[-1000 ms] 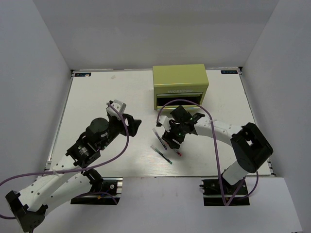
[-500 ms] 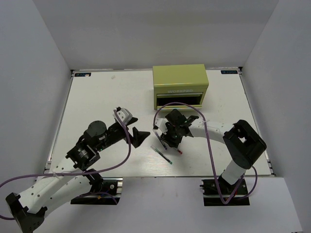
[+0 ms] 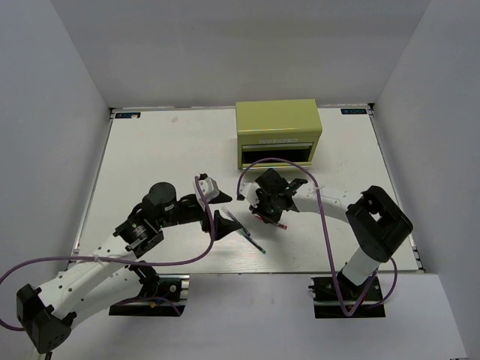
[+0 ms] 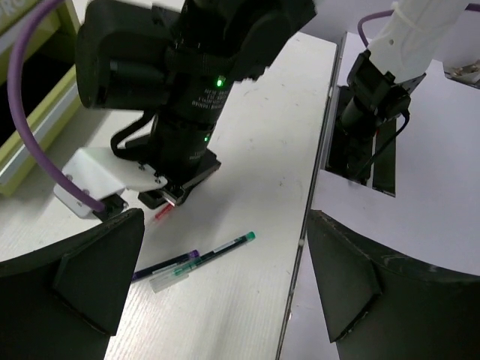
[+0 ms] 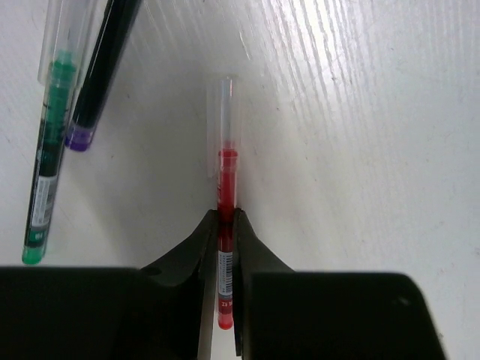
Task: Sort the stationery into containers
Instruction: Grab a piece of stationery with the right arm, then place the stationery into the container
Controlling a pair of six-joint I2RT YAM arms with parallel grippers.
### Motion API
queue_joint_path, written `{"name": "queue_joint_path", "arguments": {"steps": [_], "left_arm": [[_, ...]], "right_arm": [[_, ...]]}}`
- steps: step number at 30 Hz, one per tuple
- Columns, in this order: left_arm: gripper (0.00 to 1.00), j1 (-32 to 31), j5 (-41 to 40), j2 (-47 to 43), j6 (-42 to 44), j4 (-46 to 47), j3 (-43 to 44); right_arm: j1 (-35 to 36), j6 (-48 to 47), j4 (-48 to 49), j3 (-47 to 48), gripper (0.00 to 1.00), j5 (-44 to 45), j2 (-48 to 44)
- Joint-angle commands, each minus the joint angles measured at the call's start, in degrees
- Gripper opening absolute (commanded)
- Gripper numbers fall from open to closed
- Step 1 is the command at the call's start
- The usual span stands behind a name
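Note:
My right gripper is holding the red pen and will go up and outward to release it in the chest's drawer (image 3: 279, 154). The drawer stands open outward of the gripper.
My right gripper (image 5: 225, 217) is shut on the thin red pen (image 5: 225, 176), which lies on the white table; in the top view it (image 3: 271, 214) is just in front of the chest. The green pen (image 5: 45, 172) and the dark pen (image 5: 101, 75) lie side by side to its left, also in the left wrist view as green pen (image 4: 214, 250) and dark pen (image 4: 161, 266). My left gripper (image 3: 217, 206) stands open beside them, with nothing between its fingers (image 4: 82, 277). The yellow-green tool chest (image 3: 278, 124) with its containers stands at the back.
The right arm's purple cable (image 3: 251, 166) loops in front of the chest. The table's near edge (image 4: 319, 187) runs close to the pens, with the right arm's base (image 4: 367, 112) beyond it. White walls enclose the table on three sides.
My right gripper has closed on the red pen. My left arm has swung right toward the green and dark pens, and its jaws have opened wide.

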Motion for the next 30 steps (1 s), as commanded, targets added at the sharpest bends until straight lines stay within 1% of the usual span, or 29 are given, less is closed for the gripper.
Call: {"name": "queue_joint_path", "arguments": {"steps": [1,5,7,9,11,14,15,17,18,22,25,30], "left_arm": [[1.0,0.2,2.32,1.14,0.17,1.57,-0.78],[1.0,0.2,1.18,4.2,-0.35,1.57,-0.78],[1.0,0.2,0.65,5.0,-0.35,0.96,-0.08],[1.0,0.2,0.13,5.62,-0.35,0.34,-0.08],[1.0,0.2,-1.1,5.63,-0.88,0.34,-0.08],[1.0,0.2,-4.78,5.63,-1.4,-0.19,-0.08],[1.0,0.2,-5.41,6.24,-1.41,-0.19,-0.08],[1.0,0.2,-7.68,6.85,-2.11,-0.19,-0.08],[1.0,0.2,-9.35,6.86,-2.63,-0.8,-0.08],[1.0,0.2,-11.04,9.13,-2.64,-1.95,0.97],[1.0,0.2,-12.88,10.63,-3.16,-3.7,1.5],[1.0,0.2,-13.59,11.16,-3.17,-3.7,2.03]], "right_arm": [[-0.01,-1.83,-2.08,0.01,0.02,2.2,-5.43],[-0.1,-4.73,-0.76,0.09,0.01,7.13,-11.14],[-0.45,-6.92,-0.23,0.79,0.01,11.07,-11.94],[-0.71,-8.24,-0.06,2.2,0.01,12.84,-12.21],[-0.89,-11.66,0.73,3.25,0.0,15.99,-12.3],[-1.06,-17.11,6.07,3.26,0.0,19.51,-12.91],[-1.06,-21.22,7.23,3.35,0.0,20.4,-12.91],[-1.24,-24.06,11.43,3.26,0.0,21.37,-12.74],[-1.33,-27.38,12.85,4.04,0.0,22.68,-11.35],[-1.68,-32.41,15.76,5.28,0.0,23.92,-8.53],[-2.2,-38.02,18.13,5.9,0.0,25.15,-6.24],[-3.52,-43.23,23.76,6.6,0.0,25.33,-2.72]]}}
